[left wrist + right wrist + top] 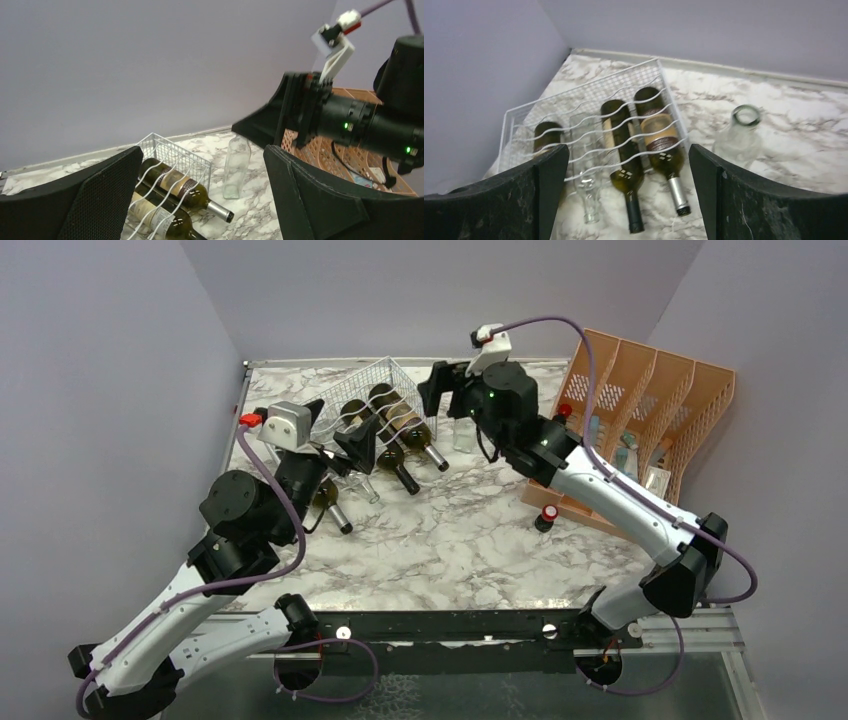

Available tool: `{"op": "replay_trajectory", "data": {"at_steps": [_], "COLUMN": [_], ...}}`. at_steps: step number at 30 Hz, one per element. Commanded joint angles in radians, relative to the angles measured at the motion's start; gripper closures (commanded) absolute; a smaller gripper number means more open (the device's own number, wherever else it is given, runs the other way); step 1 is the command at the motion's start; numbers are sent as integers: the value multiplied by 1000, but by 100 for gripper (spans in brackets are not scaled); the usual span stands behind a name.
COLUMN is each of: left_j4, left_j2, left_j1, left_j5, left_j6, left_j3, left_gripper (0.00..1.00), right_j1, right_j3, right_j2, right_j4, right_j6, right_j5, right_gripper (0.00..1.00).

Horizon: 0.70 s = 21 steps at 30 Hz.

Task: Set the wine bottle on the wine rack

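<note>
I will move my right gripper to the right in the top view and down around the neck of the upright clear bottle next, because that bottle is outside the rack point(385, 375).
The white wire wine rack point(385, 375) stands at the back left of the marble table. Several wine bottles lie in it, necks sticking out towards the front. A green one with a silver capsule point(661, 142) is furthest right, then a dark green one point(624, 165), a clear one point(586, 172) and a dark one point(546, 137). My right gripper point(628, 147) hangs open above the necks and holds nothing. My left gripper point(202, 149) is open and empty at the rack's front left point(175, 152), hiding part of it in the top view.
A clear empty bottle point(462, 435) stands upright just right of the rack. An orange slotted file organizer point(650, 410) fills the back right. A small red-capped item point(548, 515) sits in front of it. Walls close in at the left and back.
</note>
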Motion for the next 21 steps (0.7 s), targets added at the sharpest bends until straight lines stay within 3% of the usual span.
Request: {"op": "replay_trajectory", "data": {"at_steps": [1, 7, 13, 21], "left_j4": [11, 8, 23, 13], "left_j2": [-5, -4, 5, 30], "left_j1": [0, 0, 0, 0], "left_j5": [-4, -5, -24, -27], "left_j6": [-40, -52, -65, -67], "left_j3": [-40, -80, -146, -169], "left_gripper": [1, 1, 1, 1], "right_j1": [-82, -120, -188, -231], "right_j3": [67, 90, 239, 300], "right_j2": [24, 115, 270, 371], "right_j4": [-75, 4, -128, -177], "right_j6": [-119, -278, -243, -215], "right_j5": [73, 181, 86, 69], "right_gripper": [8, 8, 9, 19]}}
